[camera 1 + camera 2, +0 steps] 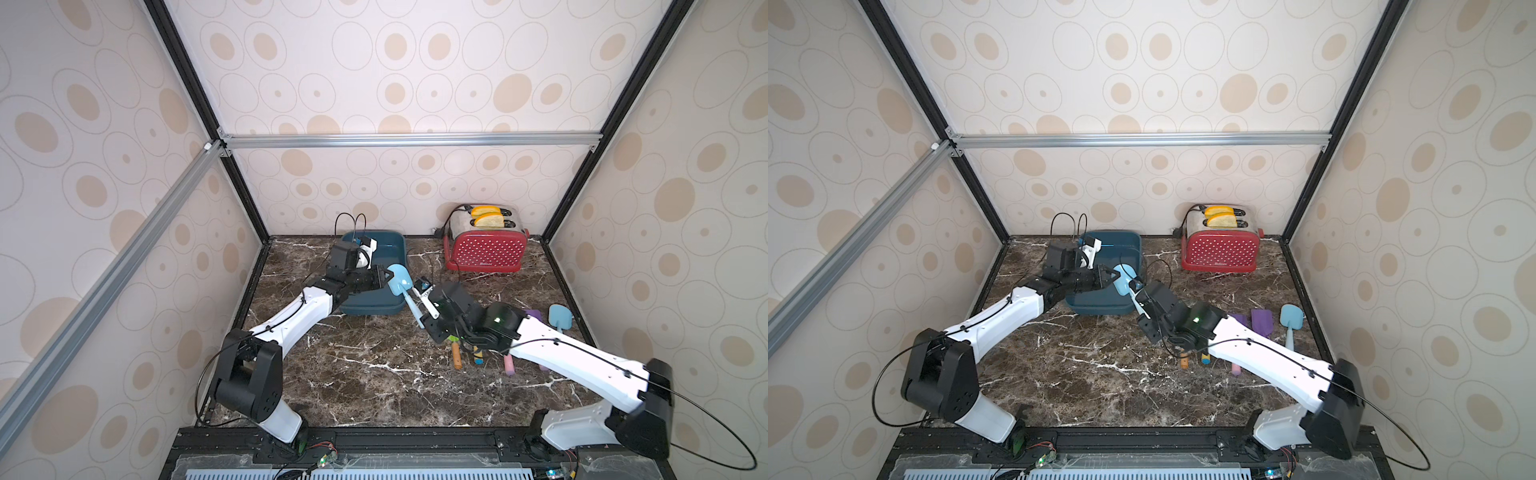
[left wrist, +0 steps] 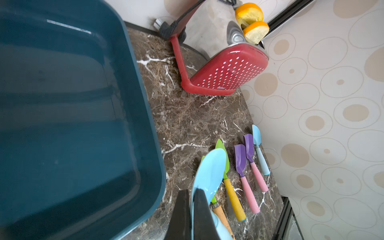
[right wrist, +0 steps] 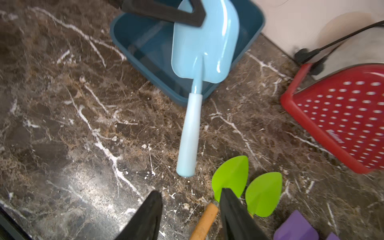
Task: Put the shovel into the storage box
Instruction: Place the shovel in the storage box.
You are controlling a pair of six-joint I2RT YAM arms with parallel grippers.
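The storage box's bottom lies below, so my left gripper will pull the shovel outward, bring its overhanging handle inside the storage box's rim, then lower and release it.
A light blue shovel (image 1: 400, 280) (image 3: 204, 47) hangs tilted over the near right corner of the dark teal storage box (image 1: 376, 309) (image 1: 1100, 309) (image 2: 145, 108) (image 3: 124, 43). Its blade is over the box and its handle (image 3: 190, 133) points out above the table. My left gripper (image 1: 388, 275) (image 1: 1115, 275) (image 2: 192, 191) is shut on the edge of the blade. My right gripper (image 1: 422, 305) (image 3: 190, 192) is open just behind the end of the handle, with nothing between its fingers. The box's inside looks empty.
A red dotted toaster (image 1: 486, 251) with bread slices stands at the back right. Under my right arm lie green shovels (image 3: 230, 176), purple shovels (image 2: 240, 158) and another light blue shovel (image 1: 560, 318). Patterned walls close in three sides.
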